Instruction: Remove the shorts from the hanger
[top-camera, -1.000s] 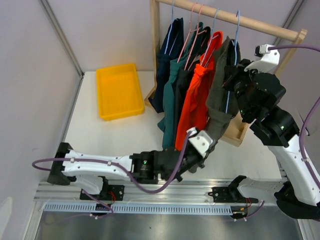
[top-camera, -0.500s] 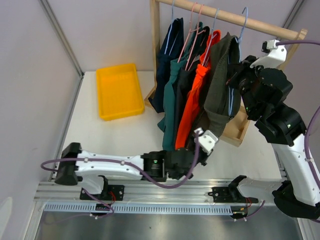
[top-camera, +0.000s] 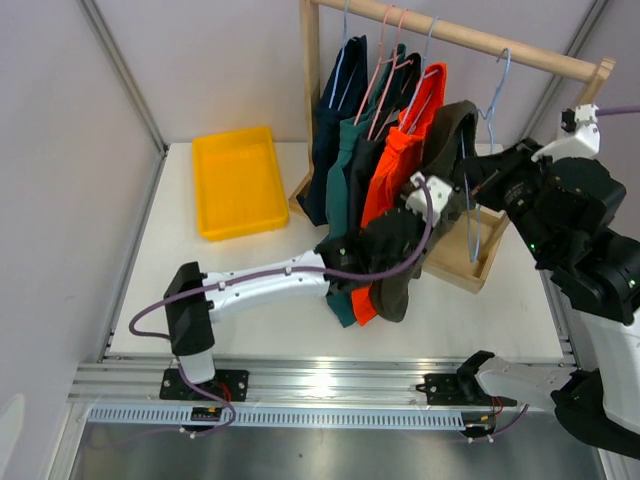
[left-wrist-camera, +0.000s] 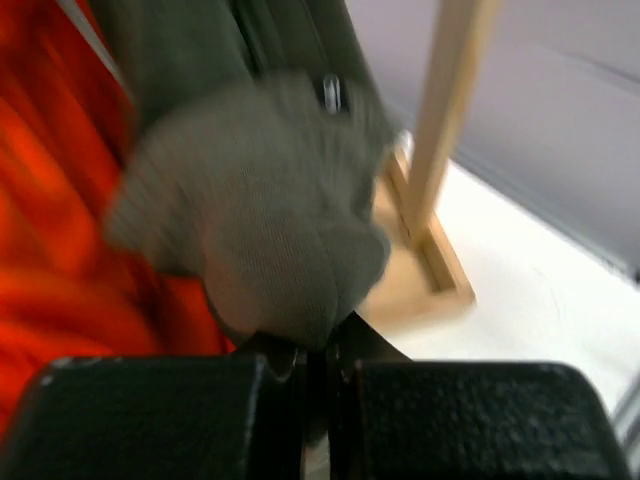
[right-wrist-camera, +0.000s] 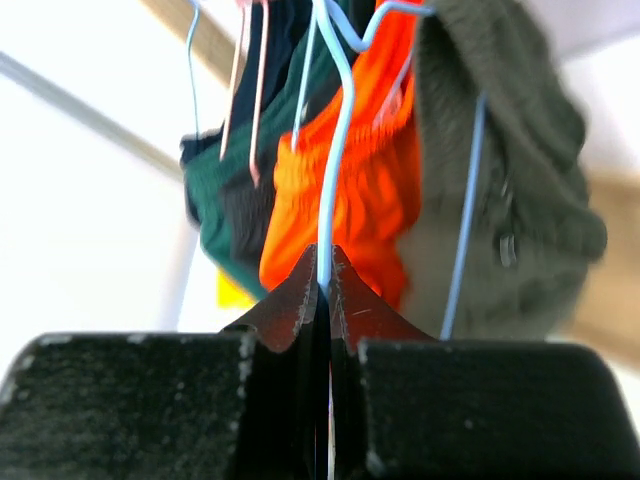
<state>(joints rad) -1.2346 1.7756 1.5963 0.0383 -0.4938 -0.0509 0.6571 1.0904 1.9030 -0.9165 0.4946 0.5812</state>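
Note:
My right gripper pulls the hanger toward the rack's end post, to the right in the top view, next, then releases it, since olive shorts still overlap the hanger wire.
Several pairs of shorts hang on a wooden rack: navy, teal, black, orange and olive green. My left gripper is shut on a bunch of the olive shorts, whose lower end droops below it; its fingertips pinch the fabric. My right gripper is shut on the wire of the light blue hanger, seen as the blue hanger wire between its jaws. The olive shorts hang to the left of that wire, still partly over the hanger.
A yellow tray lies at the back left of the table. The rack's wooden base and upright post stand close to both grippers. Grey walls enclose the back and left.
My left arm swung up and back from the front edge toward the rack, carrying the olive shorts' lower end. My right gripper moved right with the blue hanger.

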